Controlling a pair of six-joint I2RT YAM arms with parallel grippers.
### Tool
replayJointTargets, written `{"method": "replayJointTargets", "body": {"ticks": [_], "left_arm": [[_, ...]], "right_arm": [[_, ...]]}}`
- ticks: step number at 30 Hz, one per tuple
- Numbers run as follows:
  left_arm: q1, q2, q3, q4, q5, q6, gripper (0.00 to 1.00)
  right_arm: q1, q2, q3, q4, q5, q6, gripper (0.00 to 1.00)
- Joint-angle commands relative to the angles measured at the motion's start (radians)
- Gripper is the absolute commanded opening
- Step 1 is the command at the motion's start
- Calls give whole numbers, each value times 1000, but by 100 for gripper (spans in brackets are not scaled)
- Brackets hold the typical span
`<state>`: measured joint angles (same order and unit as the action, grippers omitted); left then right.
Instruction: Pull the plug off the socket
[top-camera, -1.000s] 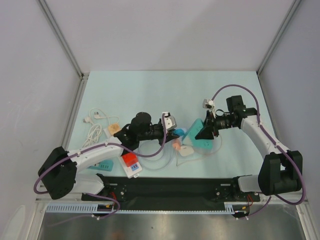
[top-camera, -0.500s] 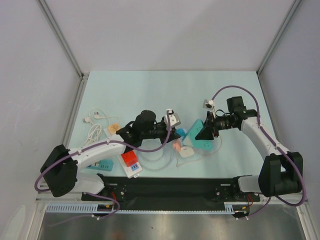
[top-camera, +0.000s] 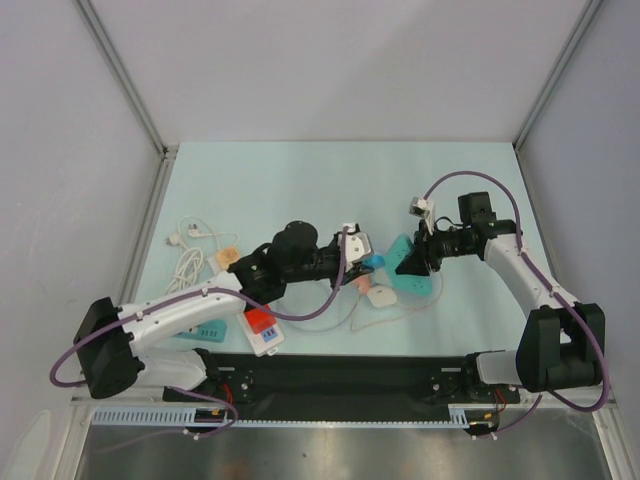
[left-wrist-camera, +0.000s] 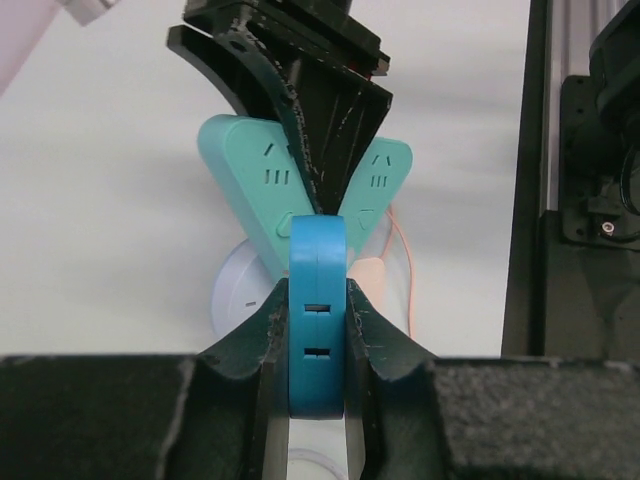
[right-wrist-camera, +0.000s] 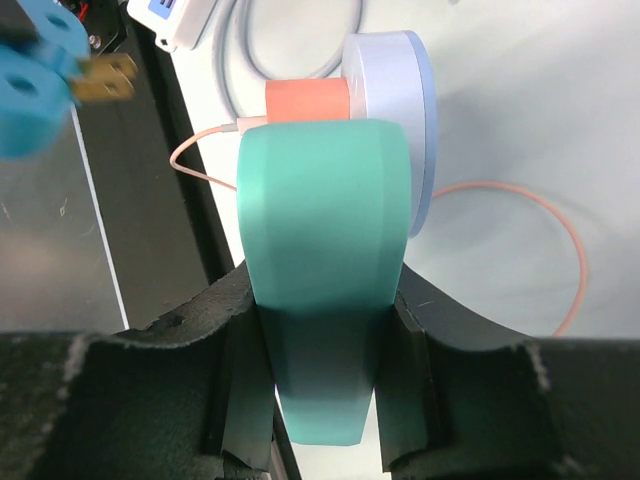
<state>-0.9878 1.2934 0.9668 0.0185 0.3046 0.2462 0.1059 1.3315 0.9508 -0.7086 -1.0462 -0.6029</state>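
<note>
I will move my left gripper outward, to the left in the top view, and down over the far table, as the pins of the blue plug are off the teal socket strip.
My left gripper (top-camera: 364, 252) is shut on a blue plug (top-camera: 374, 262), which sits upright between its fingers in the left wrist view (left-wrist-camera: 318, 310). My right gripper (top-camera: 425, 257) is shut on a teal socket strip (top-camera: 410, 272), seen end-on in the right wrist view (right-wrist-camera: 320, 240). The plug (right-wrist-camera: 35, 80) shows bare brass prongs (right-wrist-camera: 105, 78) there, clear of the strip. In the left wrist view the strip's two faces (left-wrist-camera: 255, 180) spread just behind the plug, with the right gripper's black fingers (left-wrist-camera: 320, 110) between them.
An orange plug (right-wrist-camera: 305, 100) is joined to a white round puck (right-wrist-camera: 385, 100) with a thin pink cable (right-wrist-camera: 540, 215) below the strip. A red and white box (top-camera: 260, 328), a coiled white cable (top-camera: 188, 258) and a beige piece (top-camera: 230, 257) lie at the left.
My left arm has reached right with the blue plug, lifting it off the teal strip. My right gripper and the strip have shifted slightly right.
</note>
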Motion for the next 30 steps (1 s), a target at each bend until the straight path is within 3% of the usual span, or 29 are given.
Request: {"method": "replayJointTargets", "body": {"ticks": [1,6,13,20,25,30], "left_arm": [[35,-81,-40,96,41,-64,0],[150,-141,-120,184,2,-266,0],[484,-128,-151,255,-99,-640,0],[742,95,-56,242,-113,-919,0],[903,301,26,306,-101,-1021,0],[985,489,194,249,-59,-1055,0]], "right_arm": [[-6,-18,17,47,-15,-28,0],[-9,-22,14,61,-11,-11,0],[-8,-32,-4,124,31,66,0],[-6,-60,-18,166,66,109,0],[-8,-75,-20,175,80,118,0],[-6,-81,-18,176,81,121,0]]}}
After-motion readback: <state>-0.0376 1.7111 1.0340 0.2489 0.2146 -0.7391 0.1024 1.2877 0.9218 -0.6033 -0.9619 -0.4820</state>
